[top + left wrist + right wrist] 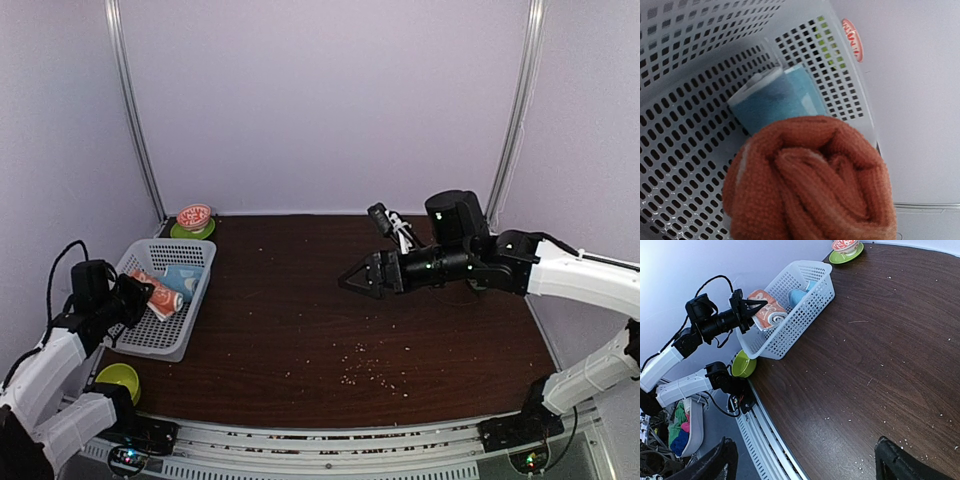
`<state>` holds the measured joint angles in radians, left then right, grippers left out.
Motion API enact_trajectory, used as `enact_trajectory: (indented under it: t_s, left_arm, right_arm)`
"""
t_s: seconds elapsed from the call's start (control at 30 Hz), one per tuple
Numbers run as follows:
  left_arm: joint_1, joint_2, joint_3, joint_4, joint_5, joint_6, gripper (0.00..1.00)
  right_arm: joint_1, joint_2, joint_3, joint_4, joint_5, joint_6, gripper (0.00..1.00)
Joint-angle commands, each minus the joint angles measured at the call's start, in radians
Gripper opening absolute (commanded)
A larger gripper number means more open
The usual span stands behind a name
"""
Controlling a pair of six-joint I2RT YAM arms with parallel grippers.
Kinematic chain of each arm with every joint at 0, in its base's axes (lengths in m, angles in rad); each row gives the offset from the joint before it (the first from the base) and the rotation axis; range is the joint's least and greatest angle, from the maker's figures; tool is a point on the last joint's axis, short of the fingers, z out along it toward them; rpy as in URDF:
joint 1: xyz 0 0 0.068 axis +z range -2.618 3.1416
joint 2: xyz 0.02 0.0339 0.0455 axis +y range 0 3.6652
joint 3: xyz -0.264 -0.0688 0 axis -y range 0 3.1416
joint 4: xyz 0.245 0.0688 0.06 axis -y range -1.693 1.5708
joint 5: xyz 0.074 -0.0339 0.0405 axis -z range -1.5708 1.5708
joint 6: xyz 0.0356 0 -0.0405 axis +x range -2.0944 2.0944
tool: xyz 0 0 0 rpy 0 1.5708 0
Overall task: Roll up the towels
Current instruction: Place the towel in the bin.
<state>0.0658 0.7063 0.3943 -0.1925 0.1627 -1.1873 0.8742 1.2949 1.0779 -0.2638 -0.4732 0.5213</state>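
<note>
My left gripper moves down next and carries the orange and cream towel into the basket, beside the light blue towel, where the rolled towels are gathering.
Two rolled towels are at the white mesh basket on the table's left. The light blue towel lies inside it against the far wall, also in the top view. The orange and cream towel is a tight roll, with my left gripper shut on it at the basket's left side. The roll hides my left fingers in the left wrist view. Whether it rests on the basket floor I cannot tell. My right gripper hangs open over the middle of the table, its fingertips wide apart with nothing between them.
A green bowl sits near the front left corner beside the basket. A red and white cup on a green saucer stands at the back left. Pale crumbs are scattered on the dark wooden table. Walls enclose the table.
</note>
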Motion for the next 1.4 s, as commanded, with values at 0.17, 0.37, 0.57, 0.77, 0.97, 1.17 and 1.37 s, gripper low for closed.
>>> enact_trajectory:
  t_s: [0.17,0.37,0.57,0.77,0.97,1.17,1.37]
  left_arm:
    - [0.008,0.193,-0.091,0.318,-0.081,-0.158,0.0]
    - [0.009,0.305,-0.084,0.373,-0.067,-0.168,0.0]
    - [0.006,0.442,-0.068,0.435,-0.028,-0.17,0.0]
    - [-0.008,0.567,-0.078,0.553,0.001,-0.189,0.0]
    - [-0.016,0.638,-0.072,0.619,0.007,-0.187,0.0]
    - [-0.019,0.742,-0.062,0.696,0.036,-0.177,0.0]
    - [-0.019,0.782,-0.052,0.698,0.043,-0.167,0.06]
  right_arm:
    - [-0.02,-0.04,-0.05,0.038,-0.006,-0.02,0.95]
    - [-0.039,-0.028,-0.056,0.047,-0.014,-0.019,0.95]
    - [-0.051,-0.029,-0.049,0.026,-0.011,-0.026,0.95]
    - [-0.061,-0.029,-0.055,0.009,-0.005,-0.03,0.94]
    - [-0.064,-0.035,-0.057,-0.005,0.004,-0.029,0.94]
    - [-0.064,-0.038,-0.058,-0.012,0.008,-0.027,0.94]
    - [-0.063,-0.047,-0.07,-0.021,0.017,-0.023,0.94]
